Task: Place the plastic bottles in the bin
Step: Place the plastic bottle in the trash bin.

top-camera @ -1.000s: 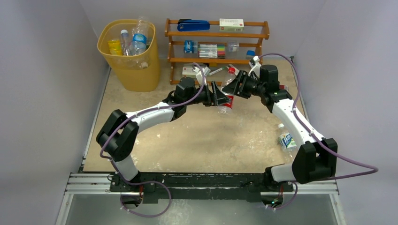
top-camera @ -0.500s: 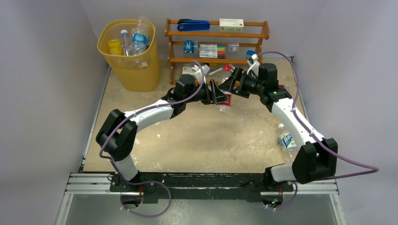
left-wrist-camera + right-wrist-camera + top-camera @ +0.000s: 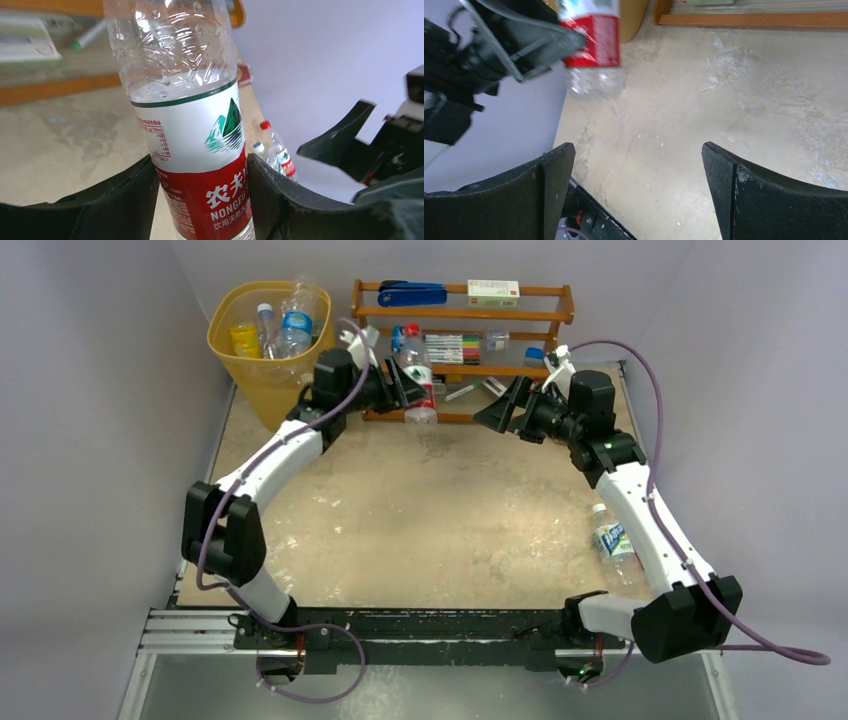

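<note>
The robot's left gripper needs to go up and outward over the yellow-orange bin, then down at the bin's side away from the shelf (image 3: 241,320), because bottles crowd the bin's shelf side.
My left gripper (image 3: 402,388) is shut on a clear plastic bottle (image 3: 420,380) with a red and white label. It holds the bottle off the table in front of the shelf, right of the yellow-orange bin (image 3: 290,400). In the left wrist view both fingers (image 3: 135,195) press on the label of the bottle (image 3: 195,125). My right gripper (image 3: 498,406) stands open and empty to the right of it, with only bare table between the wide jaws of the gripper (image 3: 639,150). The bin holds several bottles. Another bottle (image 3: 610,538) lies at the table's right edge.
A brown wooden shelf rack (image 3: 460,315) stands at the back, right of the bin, carrying a blue stapler (image 3: 412,293), white boxes and pens. Grey walls close in both sides. A white box (image 3: 405,392) lies at the rack's foot.
My right gripper has opened and let go of the bottle, then risen a little. My left arm has carried the bottle back and left, towards the bin.
</note>
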Tool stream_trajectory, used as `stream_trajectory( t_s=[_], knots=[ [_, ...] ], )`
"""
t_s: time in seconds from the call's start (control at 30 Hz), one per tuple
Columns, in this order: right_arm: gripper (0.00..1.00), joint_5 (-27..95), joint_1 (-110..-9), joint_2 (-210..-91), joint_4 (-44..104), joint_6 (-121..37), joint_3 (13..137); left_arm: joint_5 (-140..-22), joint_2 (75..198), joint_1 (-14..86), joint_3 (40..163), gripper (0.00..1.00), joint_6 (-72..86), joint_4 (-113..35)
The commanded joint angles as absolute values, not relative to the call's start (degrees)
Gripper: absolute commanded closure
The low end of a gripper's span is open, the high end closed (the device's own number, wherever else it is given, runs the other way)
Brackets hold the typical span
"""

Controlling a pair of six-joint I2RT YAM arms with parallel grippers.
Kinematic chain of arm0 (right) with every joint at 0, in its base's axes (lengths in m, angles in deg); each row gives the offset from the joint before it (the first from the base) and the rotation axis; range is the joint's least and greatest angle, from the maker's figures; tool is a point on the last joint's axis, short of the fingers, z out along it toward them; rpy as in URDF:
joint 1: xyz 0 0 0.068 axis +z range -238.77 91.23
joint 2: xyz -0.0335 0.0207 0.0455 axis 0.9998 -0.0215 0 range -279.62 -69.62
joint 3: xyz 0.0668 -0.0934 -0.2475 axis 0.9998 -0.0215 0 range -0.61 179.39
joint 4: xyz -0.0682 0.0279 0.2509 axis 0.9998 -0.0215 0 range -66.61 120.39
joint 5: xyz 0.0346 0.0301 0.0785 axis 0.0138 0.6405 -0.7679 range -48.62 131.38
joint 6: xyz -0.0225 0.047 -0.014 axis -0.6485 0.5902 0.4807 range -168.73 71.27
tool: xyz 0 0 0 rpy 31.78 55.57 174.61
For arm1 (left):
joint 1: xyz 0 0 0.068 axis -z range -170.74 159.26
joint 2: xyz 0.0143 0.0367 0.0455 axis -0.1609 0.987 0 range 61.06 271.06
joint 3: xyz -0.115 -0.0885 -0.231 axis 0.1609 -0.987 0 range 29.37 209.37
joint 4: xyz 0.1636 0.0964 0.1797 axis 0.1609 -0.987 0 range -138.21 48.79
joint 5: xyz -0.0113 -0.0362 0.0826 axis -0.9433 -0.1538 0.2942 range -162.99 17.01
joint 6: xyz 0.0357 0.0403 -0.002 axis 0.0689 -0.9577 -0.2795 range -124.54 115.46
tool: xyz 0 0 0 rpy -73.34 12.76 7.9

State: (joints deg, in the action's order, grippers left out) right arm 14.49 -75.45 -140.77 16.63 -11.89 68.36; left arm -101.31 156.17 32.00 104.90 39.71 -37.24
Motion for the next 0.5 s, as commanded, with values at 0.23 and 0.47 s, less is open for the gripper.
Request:
stream_trajectory(
  t_s=[0.23, 0.47],
  knots=[
    [0.0, 13.7, -76.02, -139.25, 16.67, -13.75, 67.93, -104.13, 150.92, 15.67, 125.72, 0.5, 34.84, -52.7],
    [0.0, 12.43, -76.11, -139.14, 17.87, -13.71, 66.42, -107.37, 153.94, 2.1, 132.32, 0.5, 35.49, -56.45]
  ],
)
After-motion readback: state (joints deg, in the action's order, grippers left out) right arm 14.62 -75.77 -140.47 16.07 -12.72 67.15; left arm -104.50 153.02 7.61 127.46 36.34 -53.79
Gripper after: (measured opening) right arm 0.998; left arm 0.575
